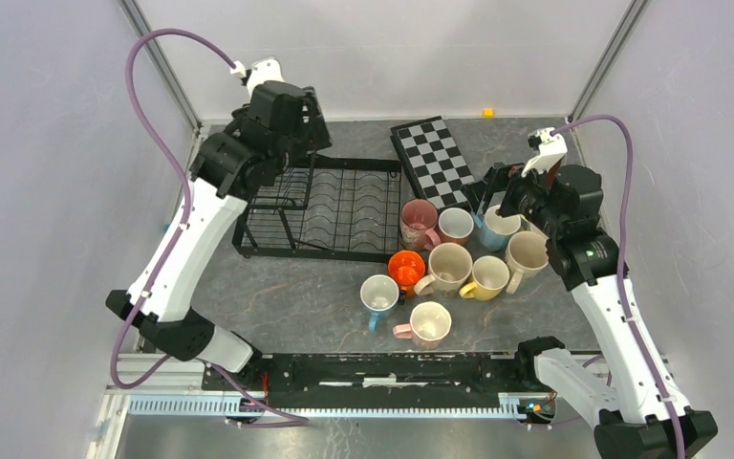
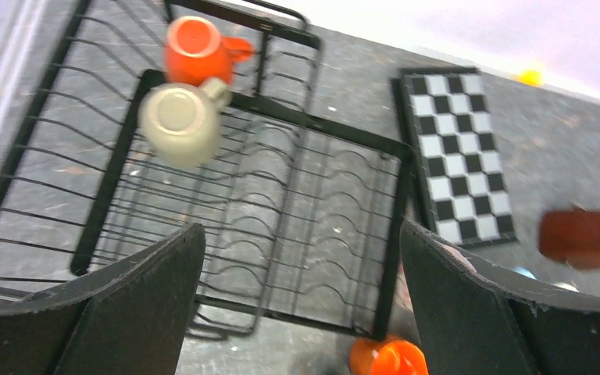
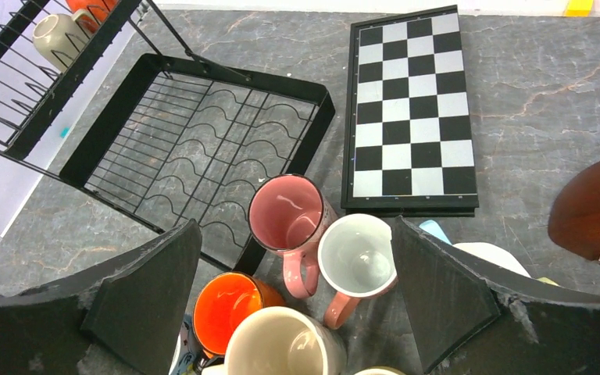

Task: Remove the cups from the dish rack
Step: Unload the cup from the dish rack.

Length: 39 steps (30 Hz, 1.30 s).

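Observation:
My left gripper lowers toward the left in the wrist view next, fingers astride the beige cup's body [image 2: 180, 126], which sits below it, nearer than the orange cup.
The black wire dish rack [image 1: 344, 206] stands at the left centre of the table. In the left wrist view, its taller basket part holds an upside-down orange cup [image 2: 195, 48] and a beige cup [image 2: 181, 123]. My left gripper [image 2: 301, 297] hangs open and empty above the rack's flat tray part. Several cups stand upright on the table right of the rack, among them a pink cup [image 3: 287, 211], a white cup with a pink handle [image 3: 357, 256], an orange cup [image 3: 230, 308] and a cream cup [image 3: 281, 344]. My right gripper [image 3: 297, 305] is open above them, holding nothing.
A black-and-white checkerboard [image 1: 432, 161] lies behind the cups, to the right of the rack. A small yellow piece [image 1: 487, 112] sits by the back wall. Frame posts and walls close in the table on both sides.

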Motion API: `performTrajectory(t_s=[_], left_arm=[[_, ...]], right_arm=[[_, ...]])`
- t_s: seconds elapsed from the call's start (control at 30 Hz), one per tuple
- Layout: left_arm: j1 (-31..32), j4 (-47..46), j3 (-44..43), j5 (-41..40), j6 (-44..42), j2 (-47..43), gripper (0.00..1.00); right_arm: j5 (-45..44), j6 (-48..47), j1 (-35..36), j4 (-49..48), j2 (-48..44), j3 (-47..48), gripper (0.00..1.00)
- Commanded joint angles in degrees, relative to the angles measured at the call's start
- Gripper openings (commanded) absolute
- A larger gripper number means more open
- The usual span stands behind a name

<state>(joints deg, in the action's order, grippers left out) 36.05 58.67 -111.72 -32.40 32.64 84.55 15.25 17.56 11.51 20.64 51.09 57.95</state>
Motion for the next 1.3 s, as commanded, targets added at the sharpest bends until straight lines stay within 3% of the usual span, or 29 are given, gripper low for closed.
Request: performTrajectory(t_s=[0.0, 0.2, 0.43, 0.77, 1.27], left_arm=[[-7.70, 1.45, -1.48, -0.31, -2.59, 2.72, 1.00], [-17.01, -0.54, -1.81, 3.00, -4.10, 6.90, 1.00], [-23.04, -0.76, -3.47, 9.23, -4.90, 13.16, 0.98], [-25.07, 1.49, -7.36, 14.55, -10.47, 19.51, 0.96], [-25.15, 1.13, -4.17, 15.57, -15.28, 21.27, 0.88]], right_arm=[[2.21, -0.27, -0.24, -2.27, -0.03, -0.66, 0.98], [3.01, -0.34, -0.17, -2.32, -0.23, -0.57, 0.98], [3.88, -0.26, -0.17, -1.76, -0.07, 0.21, 0.98], [3.83, -0.59, -0.20, -0.26, -0.38, 1.07, 0.98], [3.72, -0.84, -0.18, 1.07, -0.98, 1.86, 0.98]])
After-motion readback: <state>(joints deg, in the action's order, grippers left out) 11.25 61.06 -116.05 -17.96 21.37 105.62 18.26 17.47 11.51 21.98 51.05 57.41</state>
